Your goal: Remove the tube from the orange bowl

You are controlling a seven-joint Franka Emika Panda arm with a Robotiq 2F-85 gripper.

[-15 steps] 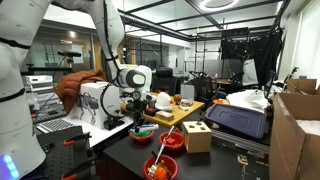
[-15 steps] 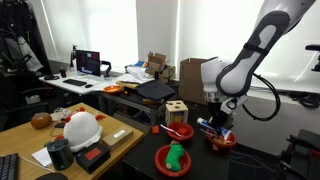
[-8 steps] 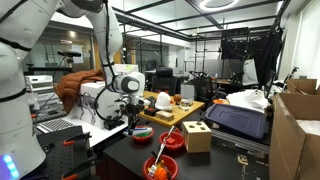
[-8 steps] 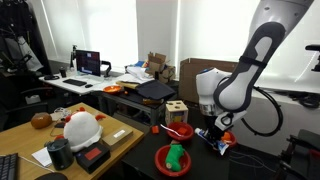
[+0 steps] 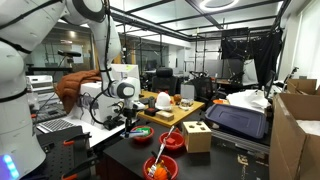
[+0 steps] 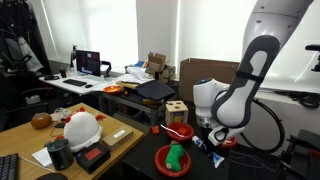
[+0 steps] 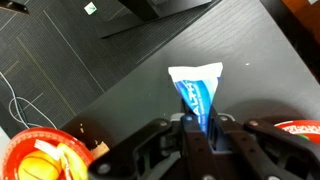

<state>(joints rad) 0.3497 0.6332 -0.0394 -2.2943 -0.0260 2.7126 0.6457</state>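
Note:
I need to move my gripper down next, away from the bowls and onto the bare tabletop, to release the tube (image 7: 197, 88). That clear spot is below my gripper.
In the wrist view my gripper (image 7: 200, 128) is shut on the tube (image 7: 197, 88), a slim blue tube whose whitish end points away from the jaws. It hangs over the dark tabletop. The orange bowl shows as a red rim at the lower right of the wrist view (image 7: 301, 127). In both exterior views the gripper (image 5: 127, 122) (image 6: 211, 147) is low over the table beside the orange bowl (image 5: 144, 132) (image 6: 230, 142), no longer above it. The tube can be made out in the exterior views, small and blue at the gripper.
A red bowl with orange and yellow items (image 7: 40, 155) lies left of the gripper. Another red bowl holds a green object (image 6: 175, 158), and a third sits near a wooden shape-sorter box (image 6: 177, 110) (image 5: 197, 136). The table edge and cables are nearby.
The gripper has moved sideways and lower, so it now holds the tube over bare tabletop beside the orange bowl.

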